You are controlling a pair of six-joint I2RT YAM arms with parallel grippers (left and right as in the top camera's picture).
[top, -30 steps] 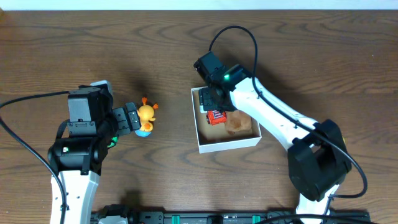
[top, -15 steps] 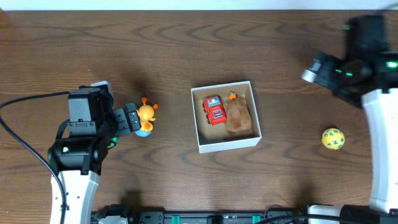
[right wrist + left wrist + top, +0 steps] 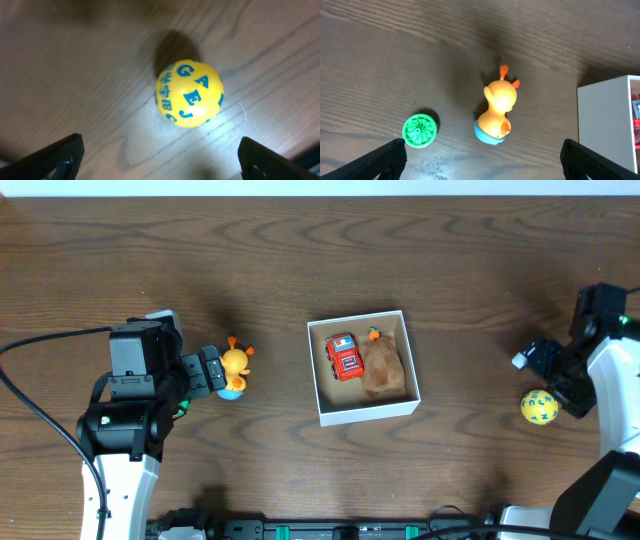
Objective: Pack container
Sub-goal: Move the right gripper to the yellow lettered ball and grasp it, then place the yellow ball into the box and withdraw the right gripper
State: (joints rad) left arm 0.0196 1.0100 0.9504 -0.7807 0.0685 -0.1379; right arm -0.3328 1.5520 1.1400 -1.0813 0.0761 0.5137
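Note:
My right gripper will lower its open fingers back around the sides of the yellow lettered ball (image 3: 539,407) (image 3: 189,93) and close, since it lies below and slightly back toward the base.
The container (image 3: 368,412), a shallow white-walled box with a tan inside, sits mid-table and holds a red toy car (image 3: 344,356) and a brown toy (image 3: 384,367). Its white wall shows at the right edge of the left wrist view (image 3: 607,125). An orange duck on a blue base (image 3: 235,368) lies left of it, just ahead of my open left gripper (image 3: 210,371); the duck (image 3: 498,107) and my jaws (image 3: 482,160) show in the left wrist view. My right gripper (image 3: 553,380) is open over a yellow lettered ball (image 3: 539,407), which lies between and ahead of its fingers (image 3: 160,157) in the right wrist view (image 3: 189,93).
A green ribbed disc (image 3: 420,130) lies on the dark wooden table beside the duck, near my left finger. The left arm's black cable (image 3: 40,345) loops across the table's left side.
My right arm has left the container and swung to the far right, then come down over the yellow ball. The left arm and the duck have not moved.

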